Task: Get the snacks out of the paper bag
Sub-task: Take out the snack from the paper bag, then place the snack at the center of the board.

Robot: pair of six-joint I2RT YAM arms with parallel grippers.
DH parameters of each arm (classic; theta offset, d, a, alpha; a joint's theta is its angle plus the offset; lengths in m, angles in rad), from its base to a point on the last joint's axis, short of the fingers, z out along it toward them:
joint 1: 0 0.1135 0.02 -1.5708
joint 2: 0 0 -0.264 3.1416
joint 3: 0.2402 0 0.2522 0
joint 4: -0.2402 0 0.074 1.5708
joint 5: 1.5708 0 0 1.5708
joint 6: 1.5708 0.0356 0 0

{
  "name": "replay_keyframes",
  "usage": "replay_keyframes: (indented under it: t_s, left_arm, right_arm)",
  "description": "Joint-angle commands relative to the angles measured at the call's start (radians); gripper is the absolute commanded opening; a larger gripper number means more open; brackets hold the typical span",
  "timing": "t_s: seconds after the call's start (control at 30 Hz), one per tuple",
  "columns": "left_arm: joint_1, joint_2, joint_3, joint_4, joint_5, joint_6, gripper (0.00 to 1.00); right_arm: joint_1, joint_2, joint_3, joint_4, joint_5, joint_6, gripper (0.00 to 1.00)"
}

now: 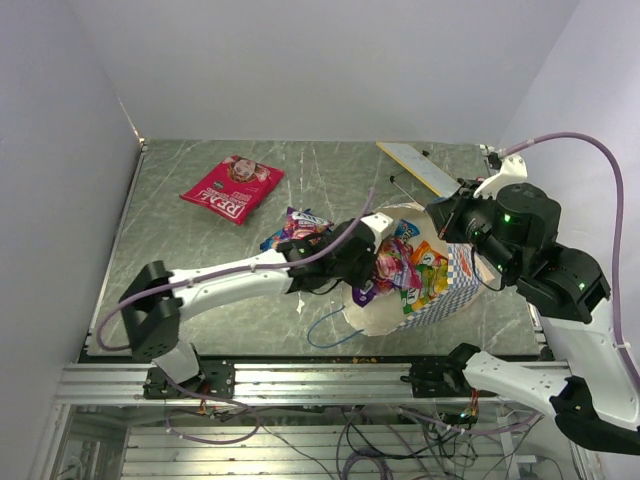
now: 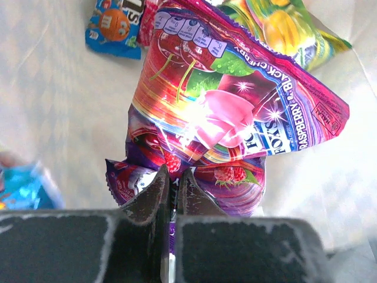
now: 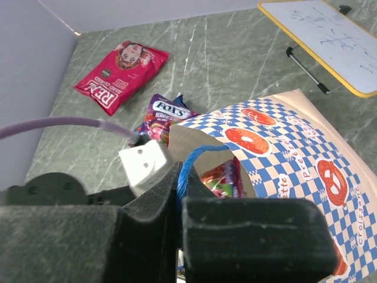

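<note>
I will next pull my left gripper out of the bag's opening, move it outward over the red-pink packet [image 1: 232,187] and lower it to release, because the pinched fruit-print packet is still inside the bag [image 1: 440,290].
The paper bag [image 1: 440,290] lies on its side, checkered blue and white, mouth facing left. My left gripper [image 1: 370,268] reaches into the mouth and is shut on the edge of a glossy purple-pink fruit-print packet [image 2: 235,112]. Behind it inside lie a yellow-green packet [image 2: 283,23] and a small blue packet [image 2: 112,26]. My right gripper [image 3: 187,177] is shut on the bag's blue string handle [image 3: 194,156] and holds the upper side of the bag [image 3: 283,141] up. A red-pink packet [image 1: 232,187] and a purple packet [image 1: 295,228] lie on the table outside.
A flat white board with a yellow rim [image 1: 418,165] lies behind the bag, also in the right wrist view [image 3: 330,35]. The bag's other blue handle [image 1: 335,330] loops on the table near the front edge. Walls close the table at left, back and right.
</note>
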Motion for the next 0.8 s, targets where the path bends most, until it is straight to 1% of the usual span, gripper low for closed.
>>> replay_keyframes:
  t_s: [0.0,0.17,0.27,0.33,0.43,0.5,0.57,0.6,0.7,0.77]
  left_arm:
    - [-0.005,-0.171,-0.021,-0.119,0.053,0.023,0.07]
    - [-0.004,-0.36,-0.025,-0.252,0.064,0.063,0.07]
    - [-0.001,-0.47,-0.002,-0.335,-0.03,0.081,0.07]
    - [0.001,-0.535,0.011,-0.371,-0.147,0.08,0.07]
    - [0.012,-0.605,0.019,-0.396,-0.369,0.071,0.07]
    - [0.028,-0.615,0.028,-0.42,-0.568,0.051,0.07]
    - [0.077,-0.591,0.038,-0.427,-0.685,0.037,0.07]
    - [0.125,-0.572,0.044,-0.42,-0.695,0.042,0.07]
    - [0.29,-0.481,0.074,-0.399,-0.575,0.071,0.07]
    - [0.373,-0.398,0.104,-0.422,-0.527,0.065,0.07]
  right_arm:
    - [0.002,-0.025,-0.02,0.063,0.005,0.017,0.0]
    - [0.002,-0.035,-0.05,0.102,0.007,0.013,0.0]
    - [0.001,-0.04,-0.062,0.131,0.005,0.011,0.0]
    - [0.0,-0.042,-0.063,0.137,0.006,0.007,0.0]
    - [0.002,-0.048,-0.06,0.132,0.008,0.006,0.0]
    - [0.002,-0.058,-0.06,0.124,0.008,0.009,0.0]
    - [0.002,-0.066,-0.06,0.114,0.007,0.011,0.0]
    - [0.002,-0.072,-0.059,0.108,0.007,0.013,0.0]
    - [0.002,-0.085,-0.054,0.089,-0.002,0.017,0.0]
    - [0.001,-0.092,-0.044,0.075,-0.008,0.019,0.0]
